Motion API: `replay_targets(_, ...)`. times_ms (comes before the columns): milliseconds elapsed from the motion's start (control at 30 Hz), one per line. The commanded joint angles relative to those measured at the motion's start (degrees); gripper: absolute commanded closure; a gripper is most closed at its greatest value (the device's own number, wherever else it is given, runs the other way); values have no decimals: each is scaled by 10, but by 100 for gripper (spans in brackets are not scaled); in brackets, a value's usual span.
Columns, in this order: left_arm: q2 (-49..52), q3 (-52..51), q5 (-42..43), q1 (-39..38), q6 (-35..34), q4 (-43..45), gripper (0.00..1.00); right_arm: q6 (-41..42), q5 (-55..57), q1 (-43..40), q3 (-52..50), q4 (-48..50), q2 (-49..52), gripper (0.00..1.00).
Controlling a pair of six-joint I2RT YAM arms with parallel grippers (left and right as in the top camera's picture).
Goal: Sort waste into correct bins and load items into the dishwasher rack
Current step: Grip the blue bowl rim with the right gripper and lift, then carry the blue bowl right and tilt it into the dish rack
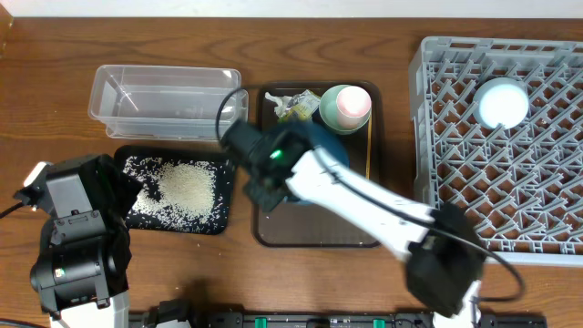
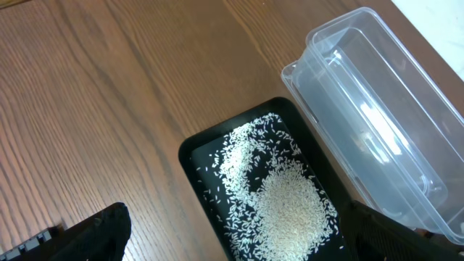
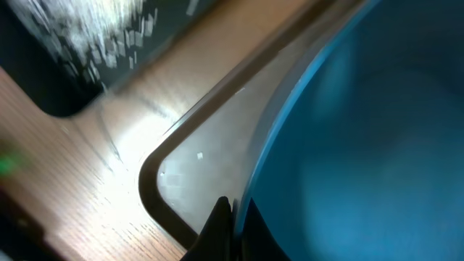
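The robot's right gripper will carry the dish (image 1: 330, 146) up, then to the right in the overhead view, and tilt it into rack rows beside the light-blue bowl, since those rows are empty.
My right gripper (image 3: 235, 217) is shut on the left rim of the large dark-blue dish (image 3: 348, 145), one finger inside the rim and one outside. From overhead that dish (image 1: 330, 146) is held in the air above the brown serving tray (image 1: 314, 232), mostly under my right arm. Behind it stand the pale green cup (image 1: 347, 106) and the crumpled wrapper (image 1: 293, 106). The rice (image 2: 290, 206) lies heaped in the black tray (image 2: 194, 156). My left gripper (image 2: 243, 245) hangs open above that tray's near end, holding nothing. The light-blue bowl (image 1: 503, 102) sits in the grey rack (image 1: 437, 73).
The clear tub (image 1: 164, 96) stands empty just behind the black tray (image 1: 219, 223), its wall (image 2: 377, 123) close to my left gripper's right finger. The rack fills the right side of the table. Bare wood (image 2: 94, 109) lies left of the black tray.
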Motion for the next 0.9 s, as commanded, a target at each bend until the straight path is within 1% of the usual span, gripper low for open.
replay_targets(0, 0, 7, -4, 2, -1, -1, 6, 22, 5, -75, 32, -5, -109, 99)
replay_targets(133, 0, 7, -4, 2, -1, -1, 6, 20, -72, -197, 32, -21, -202, 99)
replay_targets(267, 0, 7, -4, 2, -1, -1, 6, -16, -214, -367, 32, -51, -272, 99)
replay_targets(400, 0, 7, -4, 2, -1, -1, 6, -69, -368, -543, 30, -106, -293, 99)
replay_targets(533, 0, 7, -4, 2, -1, -1, 6, -137, -486, -676, 3, -152, -290, 99)
replay_targets(700, 0, 7, -4, 2, -1, -1, 6, -186, -634, -778, -81, -137, -287, 99)
replay_targets(767, 0, 7, -4, 2, -1, -1, 6, -221, -722, -808, -125, -112, -285, 99)
replay_targets(867, 0, 7, -4, 2, -1, -1, 6, -224, -797, -838, -175, -67, -282, 99)
